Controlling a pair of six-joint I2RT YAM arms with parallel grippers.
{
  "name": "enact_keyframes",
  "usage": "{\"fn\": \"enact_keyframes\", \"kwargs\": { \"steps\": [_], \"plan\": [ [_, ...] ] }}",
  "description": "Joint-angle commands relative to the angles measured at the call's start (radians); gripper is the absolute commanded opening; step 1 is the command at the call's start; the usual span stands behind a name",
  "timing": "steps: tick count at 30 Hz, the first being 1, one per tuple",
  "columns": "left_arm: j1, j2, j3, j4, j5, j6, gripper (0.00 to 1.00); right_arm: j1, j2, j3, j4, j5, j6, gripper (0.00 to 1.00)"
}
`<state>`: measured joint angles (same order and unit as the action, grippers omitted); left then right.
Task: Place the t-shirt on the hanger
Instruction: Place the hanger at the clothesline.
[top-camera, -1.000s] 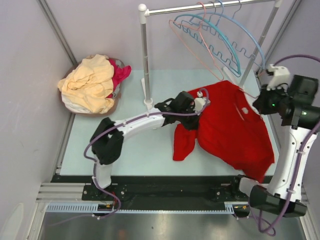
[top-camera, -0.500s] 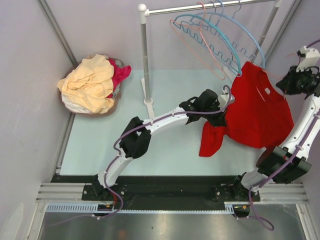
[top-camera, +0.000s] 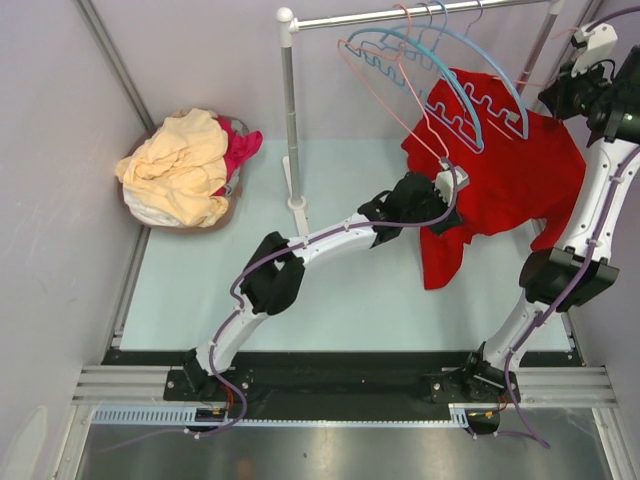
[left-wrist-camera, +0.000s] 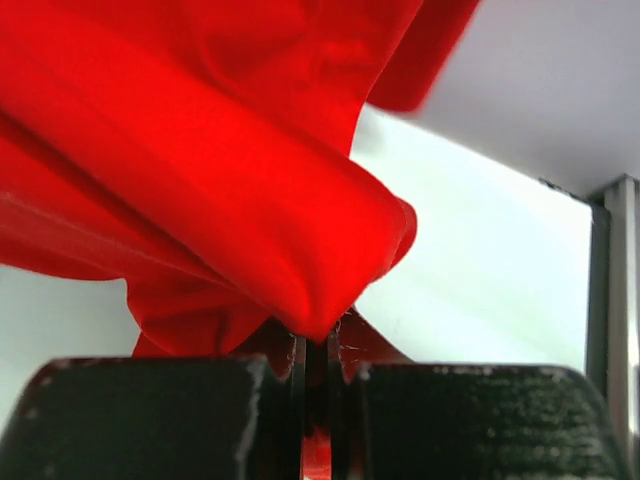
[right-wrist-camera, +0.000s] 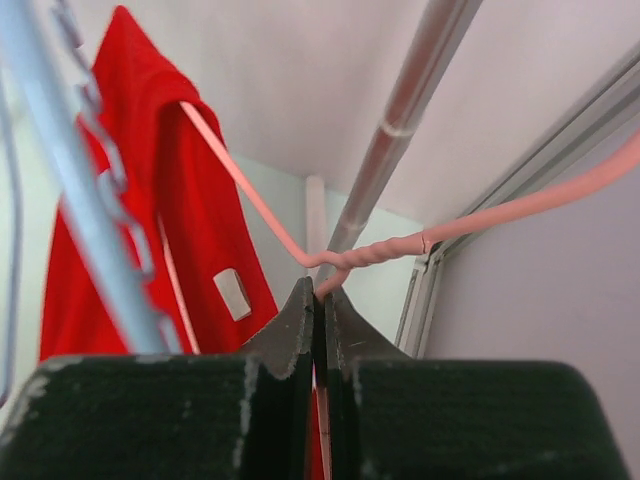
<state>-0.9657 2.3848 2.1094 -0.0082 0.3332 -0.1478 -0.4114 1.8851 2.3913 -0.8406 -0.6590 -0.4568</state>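
Note:
The robot's right gripper should next move up and outward to the bar beside the blue hangers, hook the salmon-pink hanger on and release it, because the t-shirt already covers the hanger's arm.
The red t-shirt hangs in the air at the right, just behind the blue hangers on the rail. One sleeve droops toward the table. My right gripper is raised high at the shirt's right. In the right wrist view it is shut on the salmon-pink hanger just below its twisted neck. One hanger arm runs into the t-shirt, whose label shows. My left gripper is at the shirt's lower left. It is shut on a fold of the t-shirt.
A rack with a rail and white pole stands at the back. Blue notched hangers and another salmon-pink hanger hang on it. A basket of yellow and magenta garments sits at the far left.
My right arm has lifted the hanger and t-shirt off the table, up and back to the rail. My left gripper went right with the cloth, then slowed.

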Motion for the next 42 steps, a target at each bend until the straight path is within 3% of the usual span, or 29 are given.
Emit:
{"fn": "enact_keyframes", "kwargs": {
  "steps": [1, 17, 22, 28, 34, 42],
  "plan": [
    [-0.002, -0.01, 0.031, 0.125, -0.026, 0.011, 0.0, 0.043, 0.035, 0.106, 0.164, 0.062, 0.052, 0.0],
    [0.021, -0.073, -0.08, 0.18, -0.039, -0.015, 0.0, 0.19, 0.123, 0.187, 0.592, 0.327, 0.171, 0.0],
    [0.027, -0.073, -0.092, 0.177, -0.036, -0.018, 0.01, 0.18, 0.083, 0.144, 0.632, 0.32, 0.207, 0.0],
    [0.028, -0.073, -0.101, 0.183, -0.026, -0.021, 0.0, 0.14, -0.061, -0.082, 0.705, 0.279, 0.181, 0.0],
    [0.028, -0.07, -0.098, 0.189, -0.029, -0.035, 0.0, 0.169, -0.006, 0.037, 0.722, 0.303, 0.178, 0.0],
    [0.039, -0.078, -0.117, 0.178, -0.026, -0.036, 0.0, 0.253, 0.028, 0.042, 0.767, 0.358, 0.09, 0.0]
  ]
}}
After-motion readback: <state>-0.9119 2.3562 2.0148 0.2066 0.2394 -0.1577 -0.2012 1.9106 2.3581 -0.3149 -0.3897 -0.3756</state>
